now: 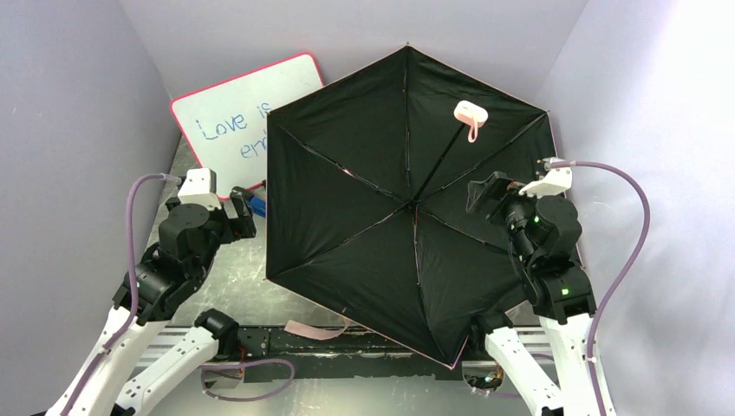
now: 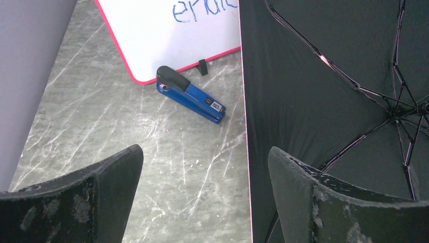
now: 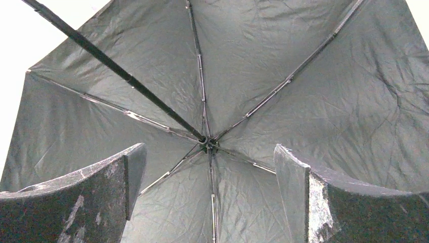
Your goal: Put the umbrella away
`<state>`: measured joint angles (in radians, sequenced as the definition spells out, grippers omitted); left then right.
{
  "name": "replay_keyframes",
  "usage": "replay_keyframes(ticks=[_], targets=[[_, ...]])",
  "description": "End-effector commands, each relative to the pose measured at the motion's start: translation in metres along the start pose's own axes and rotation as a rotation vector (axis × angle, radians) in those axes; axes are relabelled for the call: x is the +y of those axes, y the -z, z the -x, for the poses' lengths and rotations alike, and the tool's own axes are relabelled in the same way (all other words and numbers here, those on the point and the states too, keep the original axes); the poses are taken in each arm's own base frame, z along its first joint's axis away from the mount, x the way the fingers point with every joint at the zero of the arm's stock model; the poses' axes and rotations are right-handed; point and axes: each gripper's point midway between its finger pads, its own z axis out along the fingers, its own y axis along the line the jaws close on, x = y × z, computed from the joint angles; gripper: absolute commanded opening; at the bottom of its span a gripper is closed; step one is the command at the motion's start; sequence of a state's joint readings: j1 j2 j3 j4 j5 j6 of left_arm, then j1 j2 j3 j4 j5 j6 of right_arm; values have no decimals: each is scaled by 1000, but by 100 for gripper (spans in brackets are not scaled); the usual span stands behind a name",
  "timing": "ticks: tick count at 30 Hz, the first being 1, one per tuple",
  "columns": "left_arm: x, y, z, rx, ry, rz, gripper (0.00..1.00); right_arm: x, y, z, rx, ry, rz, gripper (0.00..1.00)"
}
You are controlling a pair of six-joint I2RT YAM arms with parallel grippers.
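I will move my right gripper down and across next, to the end of the umbrella's stem at the middle of the canopy. That end is below my gripper and to its left in the top view.
The umbrella (image 1: 373, 251) lies fully open on the table, its black inside facing up and its ribs spread out. Its black shaft rises from the hub to a pale pink handle (image 1: 471, 113) with a loop. A pink strap (image 1: 316, 329) trails from the near rim. My left gripper (image 1: 245, 208) hovers open just left of the canopy's edge (image 2: 244, 101), holding nothing. My right gripper (image 1: 482, 192) is open above the canopy's right half, facing the hub (image 3: 206, 143), with the shaft (image 3: 126, 78) off to its upper left.
A pink-framed whiteboard (image 1: 238, 117) with blue writing leans at the back left, partly behind the canopy. A blue stapler (image 2: 190, 93) lies on the grey table (image 2: 126, 126) in front of it. Grey walls close in on three sides.
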<state>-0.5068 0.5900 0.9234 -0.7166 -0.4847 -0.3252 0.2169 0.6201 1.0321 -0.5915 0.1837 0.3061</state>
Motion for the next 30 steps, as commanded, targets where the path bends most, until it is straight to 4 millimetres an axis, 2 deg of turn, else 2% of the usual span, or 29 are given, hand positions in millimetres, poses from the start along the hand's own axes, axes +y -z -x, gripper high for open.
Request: replay_keyframes(ticks=[1,8,14,18,20,25,27,30], targets=[[-3,3,11,-36,33,-20,97,9,7,11,-41,28,67,100],[-9,-1,10,-19,40,-41,97,23,11,9,-50,33,157,100],[-6,0,7,-19,37,-32,97,30,8,5,-43,42,198,100],[-9,0,4,-23,46,-51,97,44,2,-18,-7,60,307,100],[-11,0,4,-19,55,-58,95,49,-3,-35,13,64,354,94],[-14,-5,-4,6,48,-65,95,63,-8,-38,-119,20,464,94],[-13,-8,-10,19,43,-60,94,69,-9,-38,-147,-49,497,94],[-11,-11,-15,29,45,-40,94,79,-11,-47,-154,-50,577,91]])
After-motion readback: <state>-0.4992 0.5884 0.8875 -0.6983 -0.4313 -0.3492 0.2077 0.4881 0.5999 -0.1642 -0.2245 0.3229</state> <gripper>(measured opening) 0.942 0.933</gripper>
